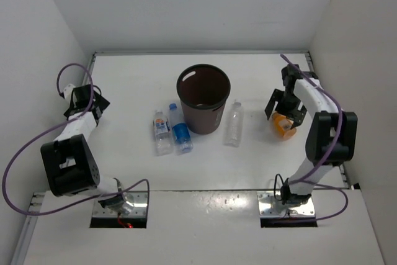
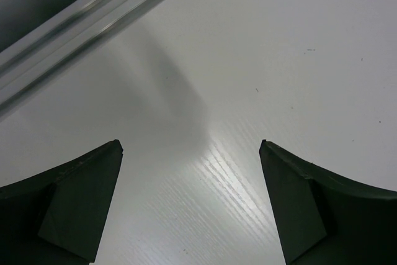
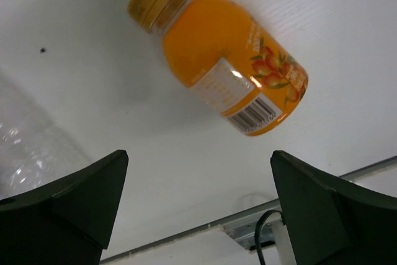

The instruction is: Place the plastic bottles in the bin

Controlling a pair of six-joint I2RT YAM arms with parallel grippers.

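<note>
The right gripper moves down onto the labelled body of the short orange bottle (image 1: 283, 125) (image 3: 223, 60) next, because the bottle still lies beyond the gripper's empty fingers.
The dark brown bin (image 1: 203, 98) stands upright at the table's middle. Left of it lie a clear bottle with a white-blue label (image 1: 162, 132) and one with a blue label and blue cap (image 1: 180, 130). A plain clear bottle (image 1: 234, 123) lies to the bin's right; its edge shows in the right wrist view (image 3: 25, 147). The short orange bottle (image 1: 283, 125) lies on its side further right. My right gripper (image 1: 284, 112) is open over it; in the right wrist view the gripper (image 3: 200, 153) is empty, and the orange bottle (image 3: 223, 60) lies just beyond the fingertips. My left gripper (image 1: 96, 100) is open and empty at the far left, over bare table (image 2: 191, 147).
White walls close in the table on the left, back and right. A metal rail (image 2: 93, 26) runs along the left edge by my left gripper. Another rail and a cable (image 3: 267, 228) lie at the right edge near my right gripper.
</note>
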